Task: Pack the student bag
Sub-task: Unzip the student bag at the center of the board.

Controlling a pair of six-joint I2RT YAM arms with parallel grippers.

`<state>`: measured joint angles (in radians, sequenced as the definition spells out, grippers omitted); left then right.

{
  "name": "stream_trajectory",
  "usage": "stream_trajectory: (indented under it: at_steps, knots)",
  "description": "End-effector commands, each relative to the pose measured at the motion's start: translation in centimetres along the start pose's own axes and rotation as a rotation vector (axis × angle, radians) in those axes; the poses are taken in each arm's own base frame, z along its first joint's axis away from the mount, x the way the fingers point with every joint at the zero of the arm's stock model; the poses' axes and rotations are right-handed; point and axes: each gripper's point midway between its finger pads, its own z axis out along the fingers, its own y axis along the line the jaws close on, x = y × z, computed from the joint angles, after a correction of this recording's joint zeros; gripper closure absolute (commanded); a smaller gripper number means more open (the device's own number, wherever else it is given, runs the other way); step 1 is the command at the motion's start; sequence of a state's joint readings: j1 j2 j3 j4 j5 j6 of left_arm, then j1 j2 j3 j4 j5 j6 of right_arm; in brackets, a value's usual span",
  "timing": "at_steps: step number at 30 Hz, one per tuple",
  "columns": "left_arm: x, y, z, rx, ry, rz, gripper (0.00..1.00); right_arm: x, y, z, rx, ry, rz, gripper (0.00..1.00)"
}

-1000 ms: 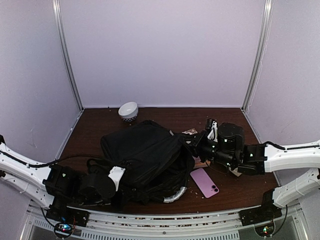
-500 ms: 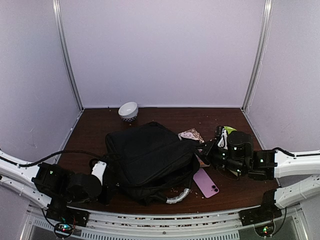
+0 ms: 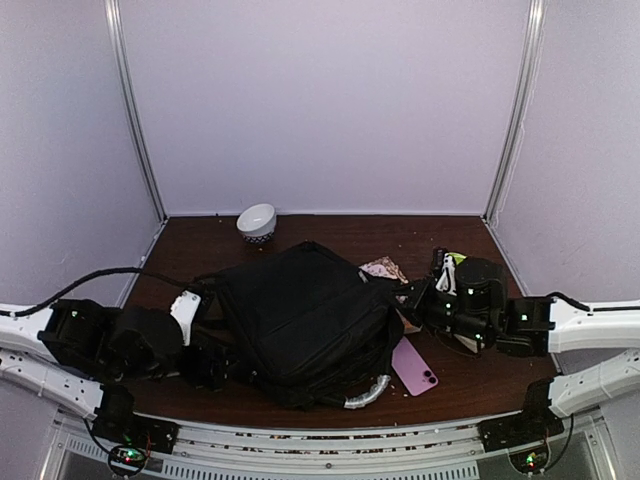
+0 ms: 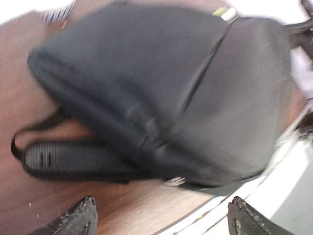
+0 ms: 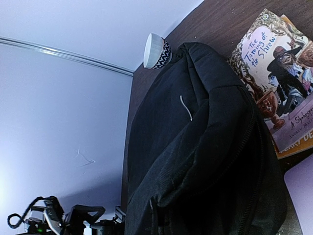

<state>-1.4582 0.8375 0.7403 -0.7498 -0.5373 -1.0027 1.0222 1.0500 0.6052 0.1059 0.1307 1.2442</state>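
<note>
The student bag's near panel [image 3: 305, 346] [image 4: 210, 139] lies beyond the left gripper's open, empty fingers. My left gripper goes to the right in the top view onto it next.
The student bag [image 3: 300, 315] lies flat in the middle of the table, black, with its grey-white handle [image 3: 364, 392] curving at the near edge. My left gripper [image 3: 213, 367] is at the bag's left side, open. In the left wrist view its fingertips [image 4: 80, 218] stand wide apart over bare wood, just short of the student bag [image 4: 161, 88] and its padded strap [image 4: 63, 159]. My right gripper [image 3: 408, 298] is shut on the bag's right edge. Bunched fabric of the student bag [image 5: 205, 161] hides its fingers in the right wrist view.
A white patterned bowl [image 3: 257, 222] stands at the back wall. A pink phone [image 3: 414, 365] lies right of the bag. A paperback book [image 5: 281, 83] lies beside the bag's far right corner, on top of another. The table's near edge rail [image 4: 288, 186] is close to my left gripper.
My left gripper has opened and let go of the bag's left side, and the arm drew back to the left. The bag settled flatter. The right arm has stayed shut and hardly moved.
</note>
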Motion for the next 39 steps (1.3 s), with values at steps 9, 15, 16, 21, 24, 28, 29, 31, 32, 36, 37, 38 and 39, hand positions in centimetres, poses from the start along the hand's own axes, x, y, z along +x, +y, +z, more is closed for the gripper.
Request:
stream_trajectory:
  at_steps: [9,15,16,21,24,28,29,31,32,36,37,38,39]
  knots:
    - [-6.8,-10.0,1.7,0.054,-0.019,0.394,0.02,-0.6,7.6,1.7,-0.174,0.046,0.052,1.00]
    - [-7.1,-11.2,5.0,0.070,0.017,0.409,0.02,-0.8,8.4,1.7,-0.198,0.062,0.073,1.00]
    - [-7.1,-11.3,5.3,0.074,0.022,0.412,0.02,-0.9,8.5,1.6,-0.202,0.063,0.075,1.00]
    - [-6.6,-11.2,6.9,0.056,0.060,0.452,0.02,-1.0,9.0,1.7,-0.216,0.078,0.081,1.00]
    - [-6.6,-10.1,8.2,0.006,0.080,0.450,0.02,-0.8,9.5,1.7,-0.231,0.098,0.082,1.00]
    - [-7.1,-8.3,9.2,-0.060,0.088,0.418,0.10,-0.2,10.0,1.7,-0.236,0.138,0.066,1.00]
    - [-7.3,-8.0,9.3,-0.068,0.084,0.411,0.17,0.0,10.0,1.7,-0.232,0.147,0.058,1.00]
    - [-7.8,-7.6,9.3,-0.080,0.070,0.396,0.40,0.2,9.7,1.8,-0.221,0.161,0.035,1.00]
    - [-8.0,-7.4,9.2,-0.090,0.062,0.388,0.54,0.3,9.6,1.8,-0.217,0.167,0.021,0.94]
    - [-8.1,-5.2,9.0,-0.170,0.065,0.321,1.00,0.5,8.7,1.7,-0.198,0.177,-0.038,0.57]
    - [-7.8,-4.5,9.0,-0.187,0.074,0.301,1.00,0.5,8.2,1.7,-0.186,0.176,-0.050,0.52]
    - [-7.6,-3.8,8.9,-0.202,0.078,0.278,1.00,0.5,7.7,1.6,-0.174,0.177,-0.060,0.48]
    - [-7.4,-3.2,8.7,-0.213,0.079,0.256,1.00,0.4,7.1,1.6,-0.164,0.173,-0.073,0.45]
